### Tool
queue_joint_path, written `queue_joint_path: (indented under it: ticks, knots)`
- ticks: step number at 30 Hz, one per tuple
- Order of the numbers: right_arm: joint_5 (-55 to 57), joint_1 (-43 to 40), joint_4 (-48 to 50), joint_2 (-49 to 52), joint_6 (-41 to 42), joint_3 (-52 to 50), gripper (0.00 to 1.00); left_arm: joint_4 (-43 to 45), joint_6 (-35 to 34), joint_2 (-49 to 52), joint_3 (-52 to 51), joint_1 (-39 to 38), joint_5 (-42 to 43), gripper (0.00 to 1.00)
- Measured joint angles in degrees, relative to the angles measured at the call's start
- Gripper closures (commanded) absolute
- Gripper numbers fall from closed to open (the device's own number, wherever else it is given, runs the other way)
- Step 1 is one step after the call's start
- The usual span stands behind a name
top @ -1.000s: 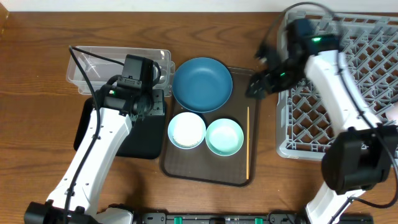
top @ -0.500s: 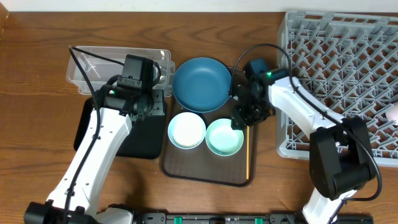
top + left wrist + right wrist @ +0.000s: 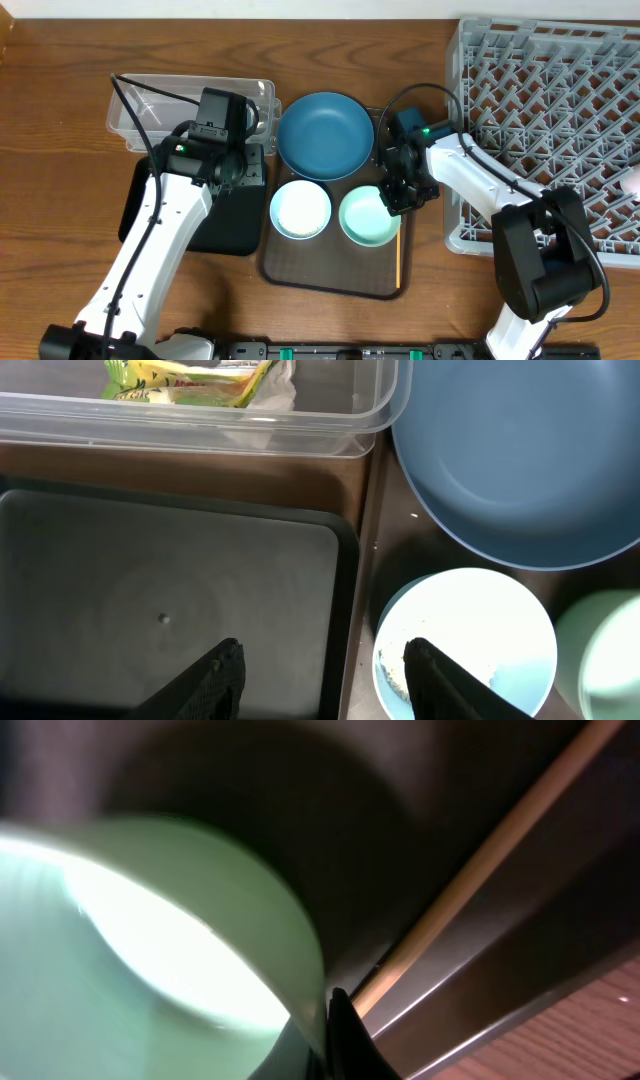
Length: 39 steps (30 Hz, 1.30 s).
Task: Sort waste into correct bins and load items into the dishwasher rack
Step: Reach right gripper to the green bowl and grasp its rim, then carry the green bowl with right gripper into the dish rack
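Observation:
The robot will next lift the pale green bowl across with its right gripper and release it, because the rack's empty far wires are outward of that gripper and to its right in the overhead view.
My right gripper [image 3: 393, 197] is shut on the right rim of a pale green bowl [image 3: 366, 219]. In the right wrist view the rim [image 3: 300, 970] sits pinched against a dark fingertip [image 3: 342, 1032], beside the wooden stick [image 3: 480, 870]. A second bowl [image 3: 300, 210] is white inside and holds rice grains [image 3: 395, 670]. The dark-blue dish [image 3: 325, 134] lies behind both bowls. My left gripper [image 3: 325, 675] hangs open over the edge of the black tray [image 3: 170, 590], holding nothing. The clear tub [image 3: 150, 105] holds a yellow-green wrapper [image 3: 185, 375].
The bowls, dish and stick [image 3: 398, 230] lie on a brown serving tray [image 3: 330, 272]. The large grey dishwasher rack [image 3: 560, 120] stands at the right, close to the tray's right edge. The black tray [image 3: 215, 228] sits just left of the serving tray.
My right arm came down from the rack's left edge to the pale green bowl and shut on its rim. The bowl slid slightly right. The left arm has not moved.

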Motion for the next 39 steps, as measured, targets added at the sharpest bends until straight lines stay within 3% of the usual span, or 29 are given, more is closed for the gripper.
queue_joint_path:
  ticks: [8, 13, 20, 29, 39]
  knots:
    - [1.6, -0.6, -1.1, -1.6, 0.2, 2.1, 0.99, 0.0, 0.0, 0.0, 0.0, 0.0, 0.0, 0.45]
    - [6.5, -4.1, 0.0, -9.0, 0.2, 6.8, 0.99, -0.1, 0.0, 0.0, 0.0, 0.0, 0.0, 0.45]
    - [23.3, -12.6, 7.6, -21.1, 0.7, 9.4, 0.99, -0.1, 0.0, 0.0, 0.0, 0.0, 0.0, 0.45]
    - [49.6, -21.0, 23.7, -20.2, 0.7, 9.4, 0.99, -0.1, 0.0, 0.0, 0.0, 0.0, 0.0, 0.45]
    - [57.7, -28.8, 39.0, -19.8, 0.1, 9.4, 0.99, -0.1, 0.0, 0.0, 0.0, 0.0, 0.0, 0.45]
